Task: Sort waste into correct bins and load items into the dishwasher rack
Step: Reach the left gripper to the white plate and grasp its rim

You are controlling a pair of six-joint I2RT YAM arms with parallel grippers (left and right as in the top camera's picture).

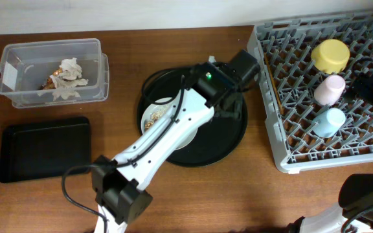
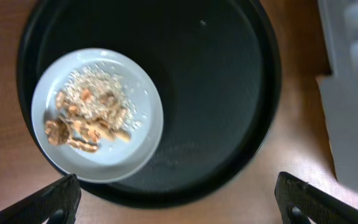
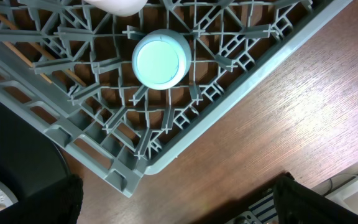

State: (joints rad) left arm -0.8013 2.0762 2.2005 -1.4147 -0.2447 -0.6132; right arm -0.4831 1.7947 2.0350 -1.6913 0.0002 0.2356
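Note:
My left gripper needs to lower first, so that its open fingers go on both sides of the plate's rim (image 1: 195, 131) (image 2: 158, 118) where it is free of scraps, beside the tray's empty part.
The pale grey plate (image 2: 135, 143) with food scraps (image 2: 92, 112) lies on the left of the round black tray (image 2: 216, 93). My left gripper (image 2: 179, 199) hangs open and empty above that tray (image 1: 238, 68). The clear tub (image 1: 11, 71) holds the white napkin (image 1: 70, 68) and gold-brown wrapper (image 1: 52, 83). The shallow black tray (image 1: 44, 149) lies in front of it. The rack (image 1: 316, 165) holds the yellow bowl (image 1: 331, 55), pink cup (image 1: 329, 89) and upside-down light-blue cup (image 3: 160, 59). Chopsticks seem to lie among its left pegs (image 3: 73, 78). My right gripper (image 3: 179, 202) is open and empty, over the rack (image 1: 371, 87).
The left arm stretches from the table's front edge over the plate's right side. The right arm's base sits at the front right corner. Bare wooden table shows in front of the rack and between the tub and the round tray.

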